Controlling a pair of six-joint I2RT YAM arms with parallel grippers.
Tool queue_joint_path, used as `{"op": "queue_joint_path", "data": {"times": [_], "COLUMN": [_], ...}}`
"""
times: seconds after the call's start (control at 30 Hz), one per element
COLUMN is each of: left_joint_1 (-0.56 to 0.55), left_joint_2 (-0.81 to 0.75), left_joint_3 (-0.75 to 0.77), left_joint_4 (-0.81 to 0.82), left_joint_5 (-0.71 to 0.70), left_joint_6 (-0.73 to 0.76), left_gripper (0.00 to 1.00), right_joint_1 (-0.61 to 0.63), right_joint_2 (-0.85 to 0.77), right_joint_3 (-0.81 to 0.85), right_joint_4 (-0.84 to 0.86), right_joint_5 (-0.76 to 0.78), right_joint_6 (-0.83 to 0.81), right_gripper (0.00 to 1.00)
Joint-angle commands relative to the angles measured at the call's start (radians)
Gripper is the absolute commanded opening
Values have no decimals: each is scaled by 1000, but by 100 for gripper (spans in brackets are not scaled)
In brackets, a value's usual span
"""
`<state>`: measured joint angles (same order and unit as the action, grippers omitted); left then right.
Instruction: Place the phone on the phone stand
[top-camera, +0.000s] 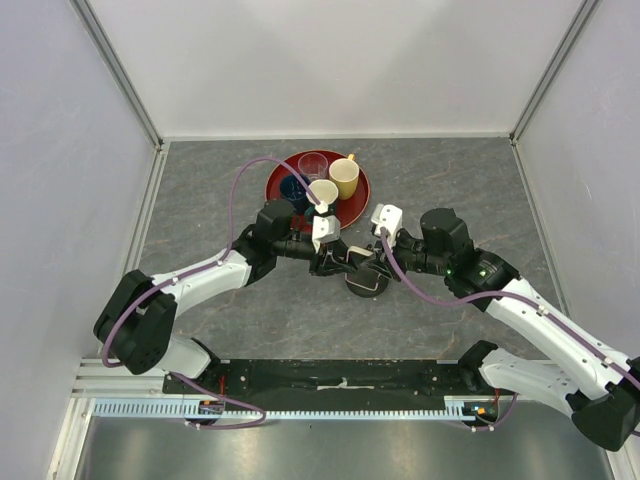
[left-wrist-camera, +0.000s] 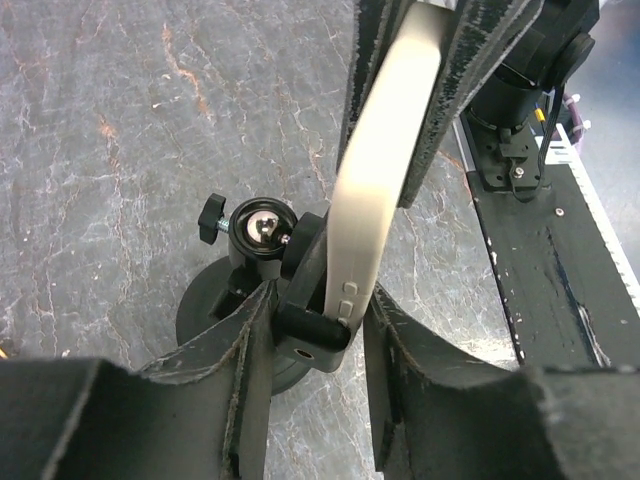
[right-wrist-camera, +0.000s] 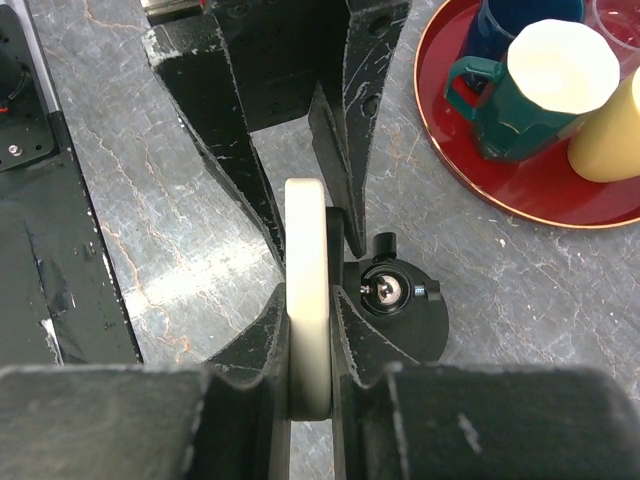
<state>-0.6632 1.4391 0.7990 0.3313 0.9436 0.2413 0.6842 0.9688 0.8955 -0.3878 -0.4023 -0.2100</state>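
The phone is held by its sides in the stand's clamp, so I should gently move my right gripper outward toward the near rim of the red tray (top-camera: 347, 221) (right-wrist-camera: 492, 192) and let go of the phone.
The phone (left-wrist-camera: 385, 150), pale with its thin edge toward both wrist cameras, stands on edge with its lower end in the cradle of the black phone stand (left-wrist-camera: 260, 225). The stand's disc base (top-camera: 365, 285) sits on the grey table between the two arms. My right gripper (right-wrist-camera: 310, 300) is shut on the phone (right-wrist-camera: 307, 250), with both pads flat against its faces. My left gripper (left-wrist-camera: 320, 295) is closed around the cradle and the phone's lower end; one finger touches the cradle and the other touches the phone's edge. In the top view the left gripper (top-camera: 335, 262) and right gripper (top-camera: 378, 258) meet over the stand and partly cover the phone, whose pale rim shows between them.
A red round tray (top-camera: 355, 210) just behind the stand holds a yellow cup (top-camera: 344, 177), a clear glass (top-camera: 313, 165), a blue cup (top-camera: 293, 190) and a green mug (right-wrist-camera: 500, 100). The black mounting strip (top-camera: 340, 375) runs along the near edge.
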Motion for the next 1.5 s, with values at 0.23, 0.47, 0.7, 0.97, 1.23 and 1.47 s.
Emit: {"op": "queue_joint_path", "data": {"times": [0.23,0.47,0.7,0.97,1.23,1.47], "left_joint_1": [-1,-6,8,25,24,24], "left_joint_2": [-26,-43,-71,-216,-365,-476], "left_joint_3": [37,14,58,85,54,-52], "left_joint_4": [-43,0,-14,-37,-12,103], "left_joint_5": [-95,-164,-190,-186,-625,-805], "left_joint_6": [50,50,-57,-137,-221,-303], "left_gripper": [2,2,57,94,89,86], "right_joint_1": [3,3,3,-3,-25,-66], "right_joint_2": [-10,-79,13,22,76,180], "right_joint_3": [-7,-141,-92,-81,-14,146], "right_joint_4": [55,240,194,199,161,24], "right_joint_5": [205,447,267,264,11,-124], "right_joint_6": [102,307,271,267,120,-50], "right_gripper": [0,0,0,0,0,0]}}
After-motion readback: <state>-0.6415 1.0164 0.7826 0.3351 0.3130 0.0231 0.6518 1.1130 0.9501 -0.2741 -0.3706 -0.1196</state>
